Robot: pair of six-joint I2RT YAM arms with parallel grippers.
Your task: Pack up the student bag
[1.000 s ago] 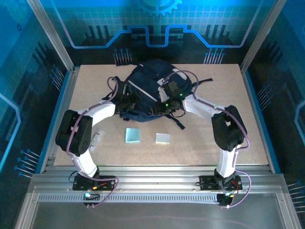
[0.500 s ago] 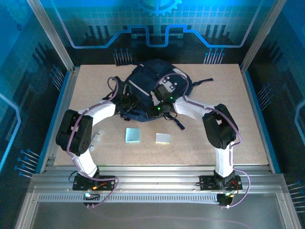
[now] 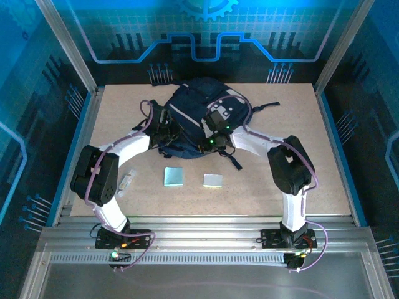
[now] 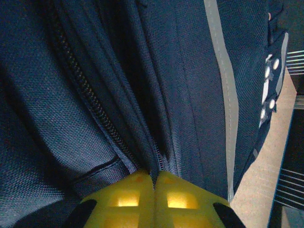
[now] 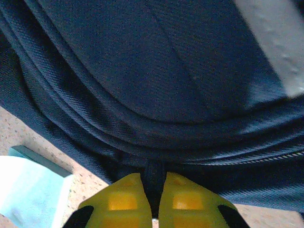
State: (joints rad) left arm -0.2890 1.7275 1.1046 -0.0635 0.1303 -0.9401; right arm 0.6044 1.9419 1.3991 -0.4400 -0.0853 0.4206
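Observation:
My right gripper pulls the tab outward along the bag's zipper point(image 5: 268, 158) next, away from my left gripper, then releases it, since the teeth lead off that way.
The student bag point(image 3: 190, 112), dark navy with grey stripes, lies at the back middle of the table. My left gripper point(image 3: 168, 129) is on its left side. In the left wrist view this gripper point(image 4: 154, 175) is shut, and its yellow fingertips pinch the bag point(image 4: 190, 76) right at a zipper point(image 4: 90, 99). My right gripper point(image 3: 208, 144) is at the bag's near edge. In the right wrist view it point(image 5: 154, 179) is shut on a dark fabric tab under the bag's point(image 5: 156, 61) rolled seam.
Two pale blue square pads point(image 3: 174, 177) point(image 3: 213, 180) lie on the table in front of the bag; one point(image 5: 31, 190) sits just left of my right fingers. A small clear object point(image 3: 126, 181) rests by the left arm. A black strap point(image 3: 233, 161) trails toward the front.
The right arm swung left to the bag's near edge and its jaws closed on the tab. The left jaws closed on the zipper seam, then moved slightly left.

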